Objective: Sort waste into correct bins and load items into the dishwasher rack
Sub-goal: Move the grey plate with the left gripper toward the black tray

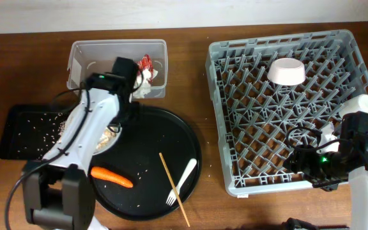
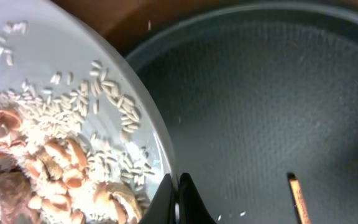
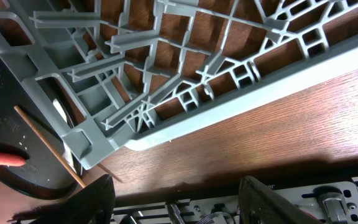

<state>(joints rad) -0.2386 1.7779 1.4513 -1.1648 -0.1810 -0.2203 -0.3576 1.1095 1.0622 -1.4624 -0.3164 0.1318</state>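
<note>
My left gripper should tip the plate (image 1: 109,139) over the shallow tray, then let go of it on the round tray's middle (image 1: 149,150), because that is to my left gripper's right in the overhead view.
My left gripper (image 2: 178,200) is shut on the rim of the white plate (image 2: 143,106), which holds beige food scraps (image 2: 55,155). Overhead, that gripper (image 1: 126,119) and the plate (image 1: 109,139) sit at the round black tray's left edge. The napkin with the red wrapper (image 1: 145,69) lies in the clear tub (image 1: 82,61). The carrot (image 1: 112,177) and the white fork (image 1: 181,181) lie on the round tray. The cream bowl (image 1: 286,71) and a white cup (image 1: 359,104) are in the grey rack (image 1: 254,102). My right gripper (image 1: 297,160) is open and empty (image 3: 176,205) over the rack's front edge (image 3: 229,93). The light blue cup is out of view.
The shallow black tray (image 1: 18,121) at the left holds scattered crumbs. A wooden chopstick (image 1: 173,188) lies across the large round black tray (image 1: 165,137) beside the fork. It also shows in the left wrist view (image 2: 298,199) and the right wrist view (image 3: 48,146).
</note>
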